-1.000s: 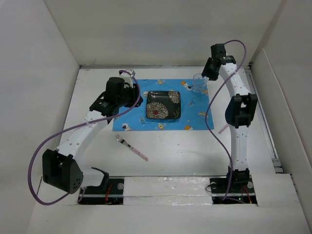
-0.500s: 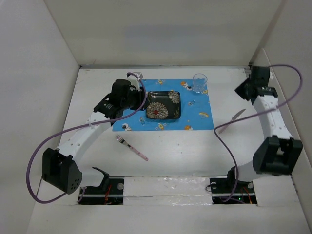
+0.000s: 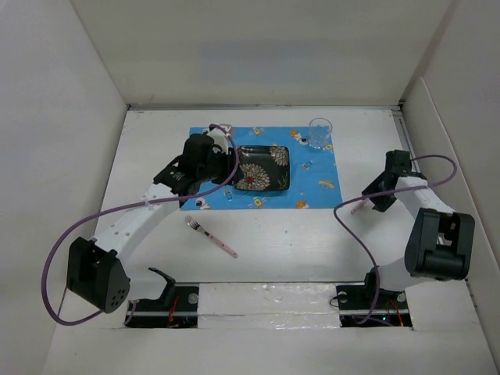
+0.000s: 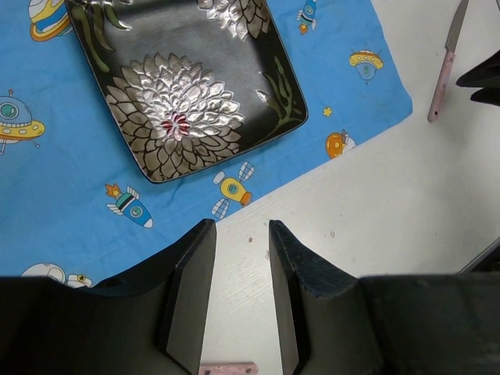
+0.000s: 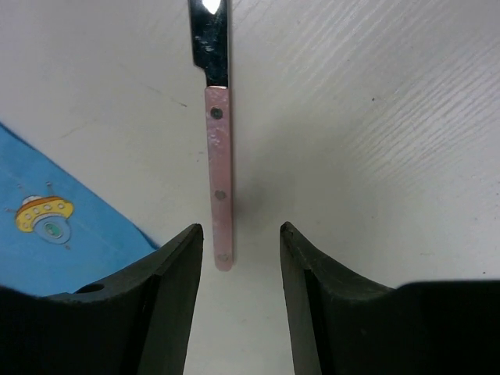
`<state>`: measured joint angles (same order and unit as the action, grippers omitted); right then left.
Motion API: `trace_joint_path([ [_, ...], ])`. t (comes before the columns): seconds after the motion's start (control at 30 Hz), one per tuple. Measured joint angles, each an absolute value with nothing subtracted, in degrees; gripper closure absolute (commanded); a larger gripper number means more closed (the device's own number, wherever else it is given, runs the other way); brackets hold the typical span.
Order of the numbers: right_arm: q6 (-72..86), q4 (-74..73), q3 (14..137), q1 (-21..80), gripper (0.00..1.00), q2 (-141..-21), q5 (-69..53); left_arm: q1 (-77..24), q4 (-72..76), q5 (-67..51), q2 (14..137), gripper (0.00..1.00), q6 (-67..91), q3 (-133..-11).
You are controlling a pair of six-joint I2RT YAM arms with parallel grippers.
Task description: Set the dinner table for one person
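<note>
Only the end of the knife's handle reaches between the fingers of my right gripper. My right gripper should slide outward along the knife and down, and close around the handle's middle rivet (image 5: 220, 195).
The white dinner table (image 3: 297, 242) holds a blue space-print placemat (image 3: 312, 187) with a black floral square plate (image 3: 262, 168) and a clear glass (image 3: 319, 133) on it. A pink-handled fork (image 3: 211, 237) lies in front of the mat. A pink-handled knife (image 5: 219, 172) lies right of the mat (image 5: 55, 234). My right gripper (image 5: 241, 230) is open, low over the knife's handle end, which sits between the fingertips nearer the left finger. My left gripper (image 4: 241, 228) is open and empty above the mat's near edge, beside the plate (image 4: 187, 101). The knife also shows in the left wrist view (image 4: 444, 70).
White panels wall the table on the left, back and right. The right arm (image 3: 437, 242) is folded low near the right panel. A pink handle end (image 4: 226, 367) shows at the bottom edge of the left wrist view.
My right arm has swung from beside the glass out to the right and down to the knife. My left gripper has shifted slightly right and toward me, beside the plate.
</note>
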<state>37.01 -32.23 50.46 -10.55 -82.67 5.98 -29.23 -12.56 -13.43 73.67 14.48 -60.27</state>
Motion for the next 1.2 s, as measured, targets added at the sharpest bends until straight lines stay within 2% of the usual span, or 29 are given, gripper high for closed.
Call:
trace_joint_path([
  [0.3, 34.6, -31.6, 53.4, -10.5, 0.54, -91.5, 5.8, -29.2, -11.8, -13.6, 69.0, 0.69, 14.9, -57.2],
  [0.83, 32.6, -31.1, 57.1, -10.5, 0.62, -94.7, 7.7, -29.2, -11.4, -13.9, 68.3, 0.69, 15.6, -55.8],
  [1.0, 32.2, -30.9, 58.3, -10.5, 0.57, -95.7, 7.8, -29.2, -11.4, -13.9, 68.3, 0.69, 15.6, -55.8],
  [1.2, 31.7, -31.1, 59.9, -10.5, 0.58, -97.5, 8.4, -29.2, -11.3, -13.9, 68.6, 0.69, 15.6, -55.8],
])
